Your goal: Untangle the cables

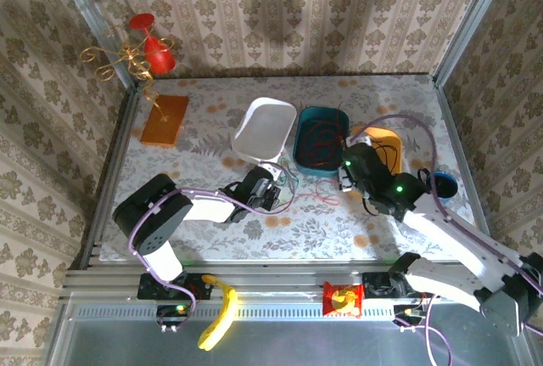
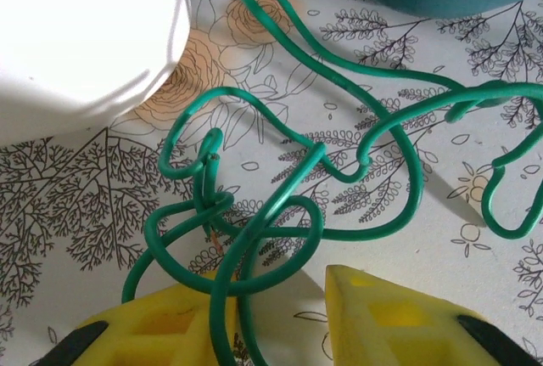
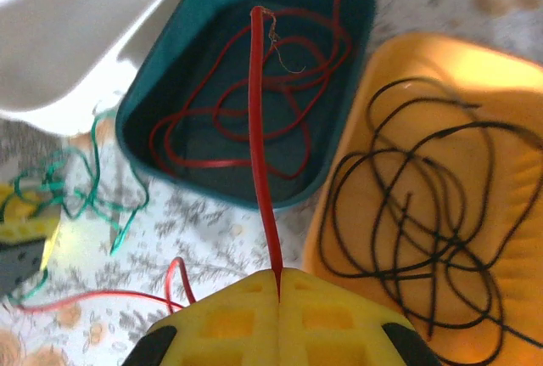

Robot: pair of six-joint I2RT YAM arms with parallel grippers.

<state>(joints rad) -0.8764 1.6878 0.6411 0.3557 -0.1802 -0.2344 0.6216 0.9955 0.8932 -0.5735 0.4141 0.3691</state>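
My right gripper moves outward over the teal bin next and releases the red cable there, since more loops of the same red already lie inside.
A green cable (image 2: 417,183) lies knotted in loops on the flowered table (image 1: 204,222), just ahead of my left gripper (image 2: 271,323). Its yellow jaws stand apart, and two green strands run down along the left finger (image 2: 144,332), unclamped. From above, that left gripper (image 1: 270,186) sits below the white bin. My right gripper (image 3: 278,274) is shut on a red cable (image 3: 254,111), whose loose end sticks out over the teal bin (image 3: 170,52), where more red loops lie. Another stretch of red cable (image 1: 318,196) trails on the table. A black cable (image 3: 407,205) lies coiled in the orange bin (image 3: 399,60).
A white bin (image 1: 265,128), the teal bin (image 1: 299,132) and the orange bin (image 1: 390,135) stand in a row mid-table. An orange board (image 1: 164,120) lies at the back left, and a blue round object (image 1: 443,183) sits at the right edge. Metal frame rails bound the table.
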